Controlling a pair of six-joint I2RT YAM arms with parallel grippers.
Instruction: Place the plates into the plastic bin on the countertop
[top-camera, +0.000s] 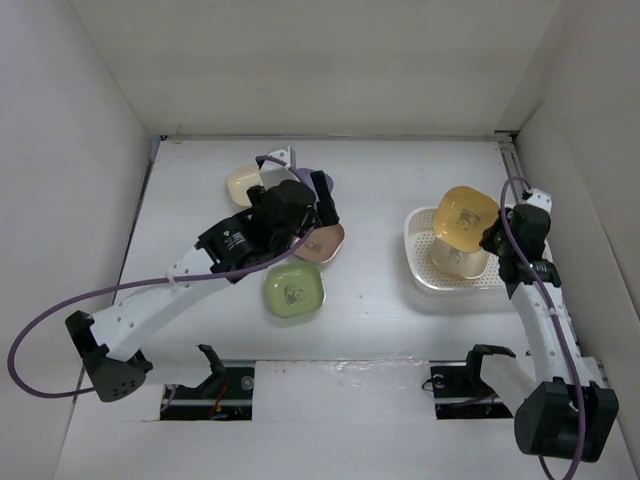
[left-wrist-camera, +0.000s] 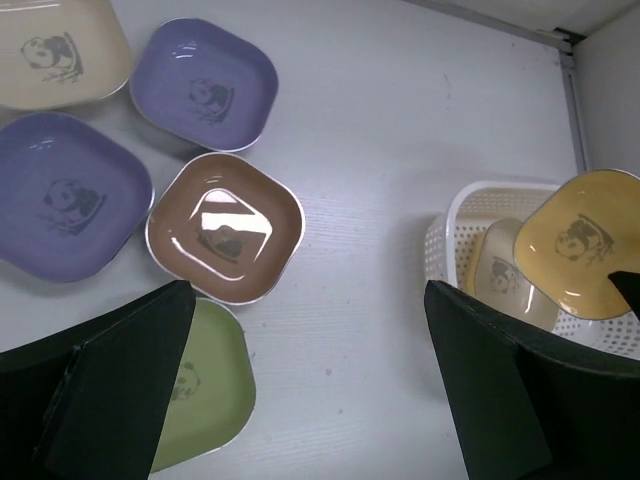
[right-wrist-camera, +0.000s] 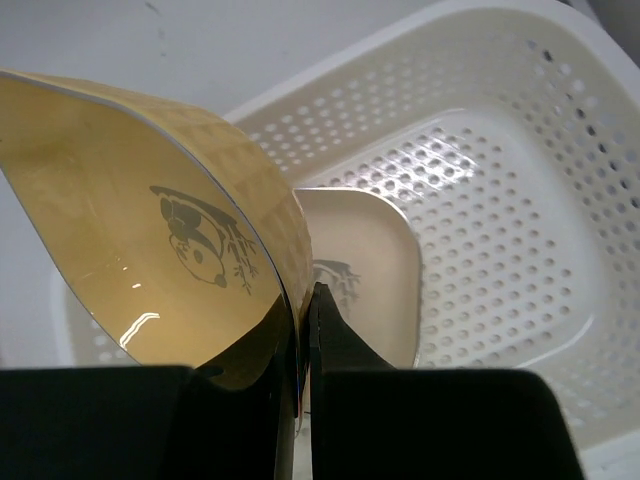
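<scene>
My right gripper will next go down toward the cream plate (right-wrist-camera: 372, 262) below it in the bin and let go of the yellow rim, because the yellow plate (right-wrist-camera: 170, 250) is still hanging tilted.
My right gripper (right-wrist-camera: 305, 300) is shut on the rim of a yellow plate (right-wrist-camera: 170, 250), which it holds tilted above the white plastic bin (right-wrist-camera: 520, 190). A cream plate (right-wrist-camera: 365, 260) lies inside the bin. My left gripper (left-wrist-camera: 308, 300) is open over bare countertop (left-wrist-camera: 380, 130), with nothing between its fingers. Left of it lie a green plate (left-wrist-camera: 205, 385), a pink-brown plate (left-wrist-camera: 225, 228), two purple plates (left-wrist-camera: 205, 85) (left-wrist-camera: 65, 195) and a cream plate (left-wrist-camera: 55, 50). From above, the left arm hides part of this group, and the green plate (top-camera: 294, 290) lies nearest the front.
White walls close in the countertop on the left, back and right. A metal rail (top-camera: 510, 160) runs along the right edge behind the bin (top-camera: 420, 270). A purple cable (top-camera: 60, 310) loops off the left arm.
</scene>
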